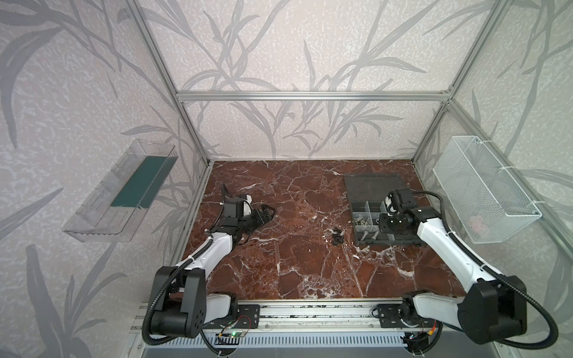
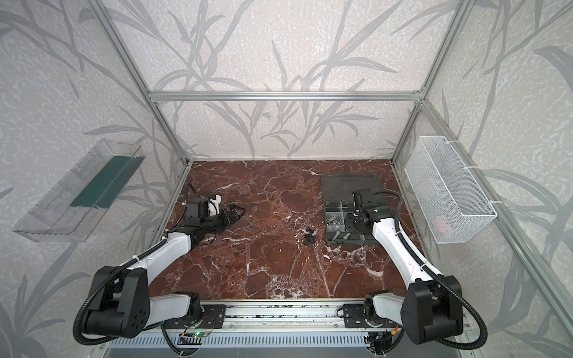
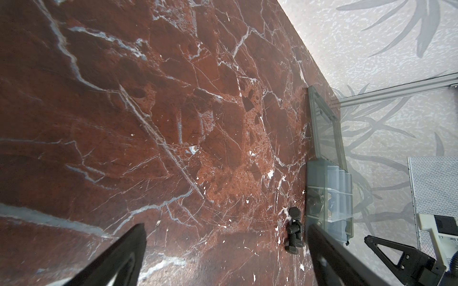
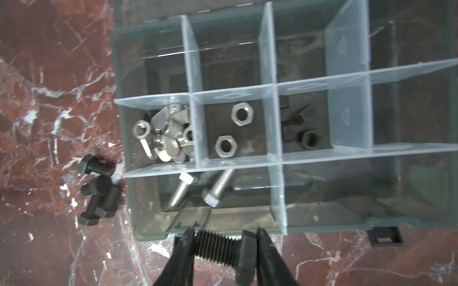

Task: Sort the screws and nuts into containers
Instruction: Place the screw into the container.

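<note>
My right gripper will move past the divider of the silver screws, go down into the box's long near compartment (image 1: pixel 404 237) (image 4: pixel 353 193) beside them, which is empty, and release the black screw.
My right gripper (image 4: pixel 224 232) is shut on a black screw (image 4: pixel 218 247), held end to end just above the near rim of the dark grey organiser box (image 4: pixel 128 193). Its containers hold silver wing nuts and nuts (image 4: pixel 163 133), two silver nuts (image 4: pixel 233 128), black nuts (image 4: pixel 307 136) and two silver screws (image 4: pixel 198 188). Four loose black screws (image 1: pixel 338 237) lie on the marble just left of the box (image 1: pixel 359 241). My left gripper (image 1: pixel 269 214) is open and empty, low over the table's left side, far from them.
The box's flat lid (image 1: pixel 375 186) lies open behind it. A white wire basket (image 1: pixel 483 189) hangs on the right wall. A clear tray with a green strip (image 1: pixel 124 192) hangs on the left wall. Aluminium frame posts stand at the table's back corners.
</note>
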`<state>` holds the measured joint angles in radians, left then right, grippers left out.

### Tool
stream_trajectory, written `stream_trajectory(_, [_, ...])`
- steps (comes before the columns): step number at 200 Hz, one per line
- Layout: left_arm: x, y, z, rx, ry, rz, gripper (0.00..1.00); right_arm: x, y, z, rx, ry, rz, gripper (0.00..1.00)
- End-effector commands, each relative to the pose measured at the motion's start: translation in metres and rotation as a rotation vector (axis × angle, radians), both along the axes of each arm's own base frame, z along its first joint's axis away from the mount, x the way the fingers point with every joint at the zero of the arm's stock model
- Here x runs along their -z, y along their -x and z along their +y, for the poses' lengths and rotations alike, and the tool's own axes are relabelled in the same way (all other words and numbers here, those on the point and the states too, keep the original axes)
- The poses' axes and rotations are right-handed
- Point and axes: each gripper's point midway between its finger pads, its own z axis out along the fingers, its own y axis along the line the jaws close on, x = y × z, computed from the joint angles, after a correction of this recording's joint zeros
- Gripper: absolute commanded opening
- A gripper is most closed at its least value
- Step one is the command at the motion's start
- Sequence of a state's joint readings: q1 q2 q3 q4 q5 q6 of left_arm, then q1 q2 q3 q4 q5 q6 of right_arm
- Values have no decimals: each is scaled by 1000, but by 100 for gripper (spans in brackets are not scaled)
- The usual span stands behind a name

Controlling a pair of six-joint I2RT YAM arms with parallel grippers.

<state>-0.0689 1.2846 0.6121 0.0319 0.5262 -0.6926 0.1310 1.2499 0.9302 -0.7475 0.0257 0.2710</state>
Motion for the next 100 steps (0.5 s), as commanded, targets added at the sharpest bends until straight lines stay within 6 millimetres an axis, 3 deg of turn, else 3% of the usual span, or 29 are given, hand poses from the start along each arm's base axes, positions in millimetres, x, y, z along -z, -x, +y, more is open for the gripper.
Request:
stream_trajectory(1, [0, -2, 0, 2, 11, -5, 99, 6, 7, -18, 53, -10, 36, 9])
stream_trajectory(61, [-1, -2, 0, 4, 5, -6, 99, 29, 3, -55, 225, -29, 94, 8])
stream_trajectory(100, [2, 0, 1, -1, 3, 1, 99, 38, 2, -68, 274, -44, 131, 8])
